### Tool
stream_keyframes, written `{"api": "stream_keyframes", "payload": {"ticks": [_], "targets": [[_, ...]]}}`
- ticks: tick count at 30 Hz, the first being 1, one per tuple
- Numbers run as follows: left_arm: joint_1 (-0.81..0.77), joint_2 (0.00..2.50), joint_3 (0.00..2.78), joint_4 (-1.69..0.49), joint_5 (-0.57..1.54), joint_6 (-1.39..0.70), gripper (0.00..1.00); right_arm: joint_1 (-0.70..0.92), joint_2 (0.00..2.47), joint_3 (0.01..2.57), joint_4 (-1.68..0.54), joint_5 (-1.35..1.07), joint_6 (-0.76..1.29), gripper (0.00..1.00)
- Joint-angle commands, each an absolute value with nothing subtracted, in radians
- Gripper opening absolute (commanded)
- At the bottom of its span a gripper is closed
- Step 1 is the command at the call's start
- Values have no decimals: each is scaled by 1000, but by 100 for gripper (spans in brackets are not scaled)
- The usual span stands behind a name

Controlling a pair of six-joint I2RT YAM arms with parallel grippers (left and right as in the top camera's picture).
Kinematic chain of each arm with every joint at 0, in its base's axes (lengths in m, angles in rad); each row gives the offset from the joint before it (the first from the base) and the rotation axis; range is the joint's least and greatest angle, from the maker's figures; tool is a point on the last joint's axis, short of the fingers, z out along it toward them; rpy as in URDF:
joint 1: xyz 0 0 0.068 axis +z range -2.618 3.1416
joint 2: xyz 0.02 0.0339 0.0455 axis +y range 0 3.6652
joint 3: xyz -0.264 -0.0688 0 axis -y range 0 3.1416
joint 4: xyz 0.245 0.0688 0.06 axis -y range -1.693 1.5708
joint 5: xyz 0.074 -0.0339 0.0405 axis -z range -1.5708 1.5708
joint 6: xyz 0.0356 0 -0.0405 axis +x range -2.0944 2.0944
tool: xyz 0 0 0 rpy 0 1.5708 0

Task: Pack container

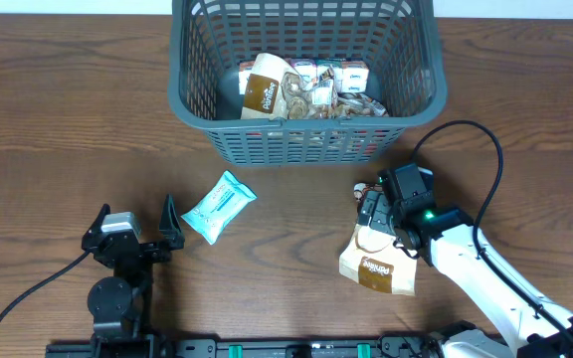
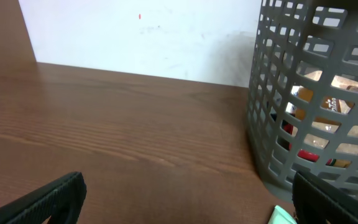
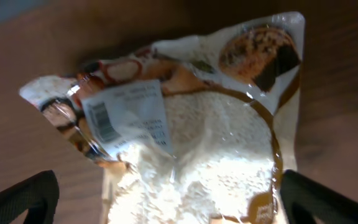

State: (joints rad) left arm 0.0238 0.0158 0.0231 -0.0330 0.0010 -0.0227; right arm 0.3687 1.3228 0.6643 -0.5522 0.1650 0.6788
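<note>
My right gripper is open above the white-and-brown rice bag [image 1: 378,268], with the bag between its fingers. It needs to go down to the bag's middle next and close.
The large dark grey lattice basket [image 1: 304,134] stands at the table's back middle and holds several snack packs [image 1: 311,88]. Its wall also shows in the left wrist view [image 2: 309,106]. A white-and-brown rice bag [image 1: 378,268] lies on the table at the front right. My right gripper [image 1: 374,214] is open right over it, fingers either side of the bag [image 3: 204,130]. A light teal snack pack [image 1: 219,206] lies left of centre; its corner shows in the left wrist view [image 2: 283,216]. My left gripper [image 1: 165,231] is open and empty, just left of it.
A black cable [image 1: 485,169] loops from the right arm beside the basket's right corner. A pale wall [image 2: 142,37] stands behind the table's far edge.
</note>
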Motion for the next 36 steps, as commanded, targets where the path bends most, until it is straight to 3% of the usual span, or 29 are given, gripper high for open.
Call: {"api": "stream_keyframes", "payload": {"ticks": [1,26,27,29,30,34,36], "targets": [[23,10,5,-73,-7,-24,99,359,1315,665,-545,164,682,98],[23,10,5,-73,-8,-24,99,359,1538,639,-464,152,718,97],[23,10,5,-73,-7,-24,99,359,1539,639,-463,149,718,90],[23,10,5,-73,-8,-24,99,359,1539,639,-459,149,718,45],[23,10,5,-73,-7,-24,99,359,1539,639,-456,149,718,34],[23,11,5,-73,-7,-24,99,359,1539,639,-450,149,717,25],[23,10,5,-73,-8,-24,99,359,1539,639,-450,149,717,12]]}}
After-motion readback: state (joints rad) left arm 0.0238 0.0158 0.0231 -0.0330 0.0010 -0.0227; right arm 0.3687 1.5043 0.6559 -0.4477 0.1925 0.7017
